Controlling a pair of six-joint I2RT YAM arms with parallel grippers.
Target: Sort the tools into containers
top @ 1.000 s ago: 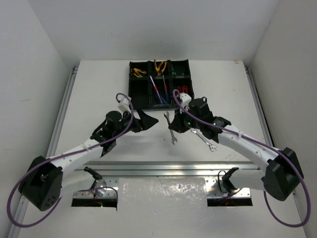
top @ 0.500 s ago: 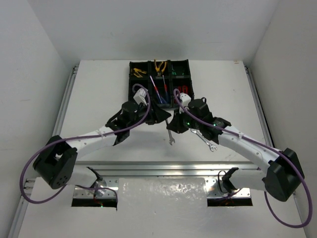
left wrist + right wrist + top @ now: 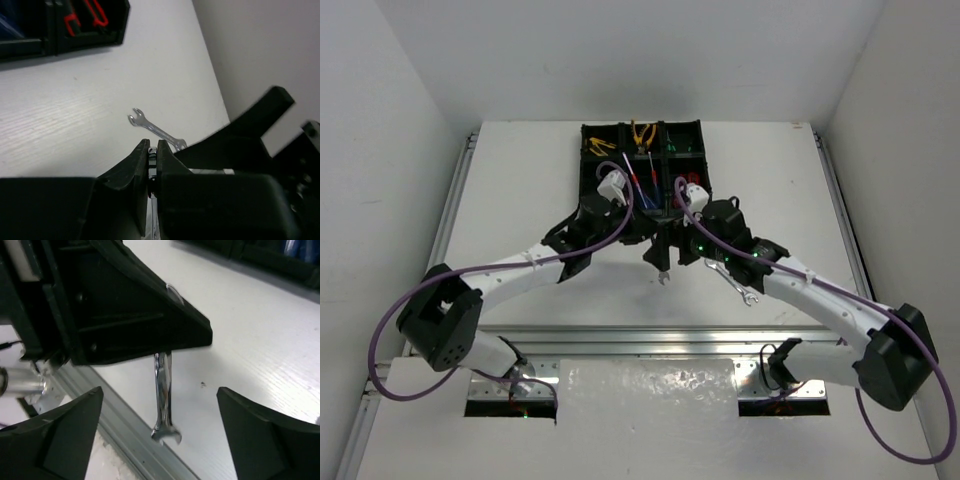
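The robot's right gripper is open, so its left gripper needs to carry the wrench outward and down into the container section across the screwdrivers from the red-handled cutters and let go of it.
A silver wrench [image 3: 163,400] hangs upright above the table, its open end down. My left gripper [image 3: 153,145] is shut on its upper end, and the thin shank [image 3: 152,161] shows between the pads. My right gripper [image 3: 160,392] stands wide open around the hanging wrench, with both fingers [image 3: 60,440] apart from it. From above, the two grippers meet just in front of the black tray [image 3: 583,150], with the wrench's lower end [image 3: 662,274] below them. A second silver wrench [image 3: 738,285] lies flat on the table under my right arm, and it also shows as the wrench on the table [image 3: 155,129] in the left wrist view.
The tray's compartments hold yellow-handled pliers [image 3: 642,133], blue and red screwdrivers [image 3: 642,185], red-handled cutters [image 3: 692,182] and small green screwdrivers [image 3: 682,148]. A metal rail [image 3: 650,340] runs along the table's near edge. White walls close in both sides.
My left arm swung right to the wrench that the right gripper was holding up and shut on it. The right gripper then opened wide and let go.
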